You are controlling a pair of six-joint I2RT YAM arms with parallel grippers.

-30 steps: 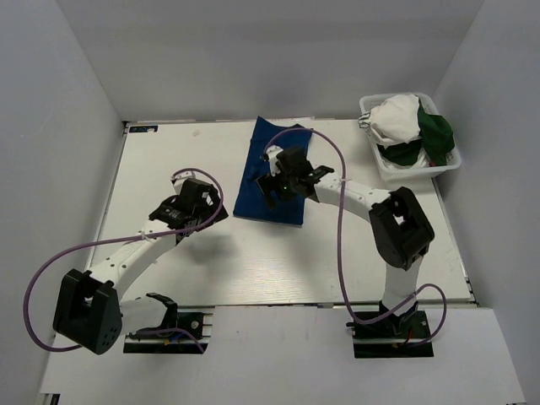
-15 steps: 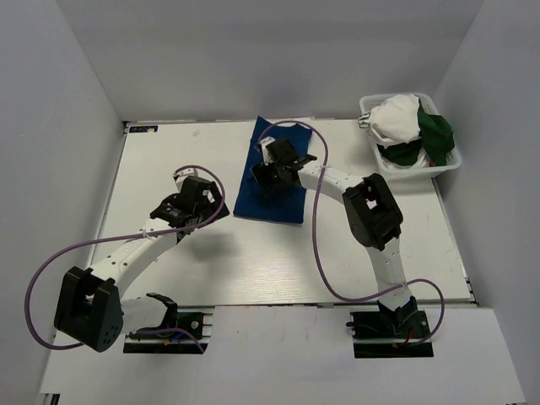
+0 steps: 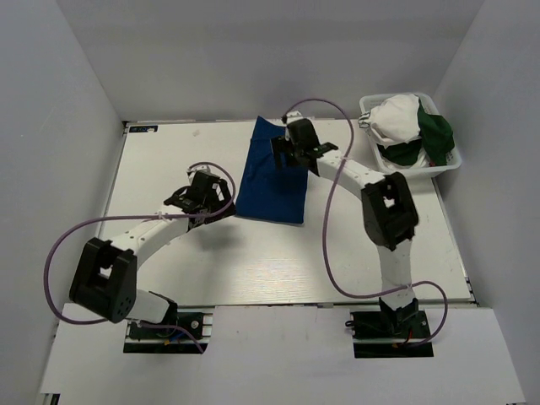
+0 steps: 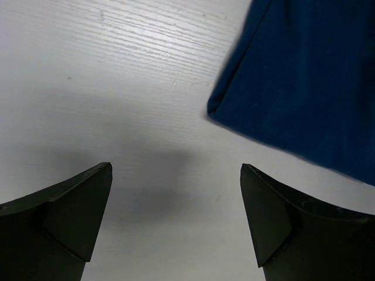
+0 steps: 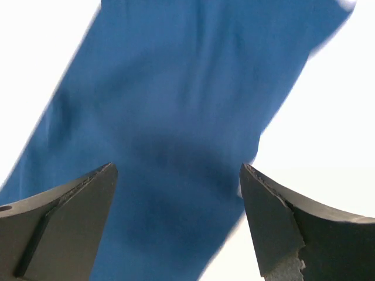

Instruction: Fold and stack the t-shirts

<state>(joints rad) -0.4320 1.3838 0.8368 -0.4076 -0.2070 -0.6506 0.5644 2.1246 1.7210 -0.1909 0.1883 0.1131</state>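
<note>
The shirt's near corner is outside my left gripper's fingers. I will next move my left gripper to the right in the top view and lower it onto that corner beside it.
A royal blue t-shirt [image 3: 272,181] lies folded in a long strip on the white table [image 3: 169,160]; no print shows. My right gripper [image 3: 285,157] hovers open and empty over the shirt's far part; the right wrist view shows blue cloth [image 5: 176,99] between its open jaws [image 5: 177,167]. My left gripper [image 3: 219,196] is open and empty just left of the shirt's near left corner. In the left wrist view that corner [image 4: 293,76] lies ahead and right of the open gripper [image 4: 176,168], apart from it. A white t-shirt [image 3: 396,118] and a dark green one [image 3: 437,133] lie bunched in the basket.
The white mesh basket [image 3: 405,169] stands at the table's back right corner. Grey walls close in the table on the left, back and right. Purple cables loop from both arms.
My right gripper has moved from the blue shirt's middle toward its far end. My left gripper has moved right, closer to the shirt's near left corner. The shirt lies as it did before.
</note>
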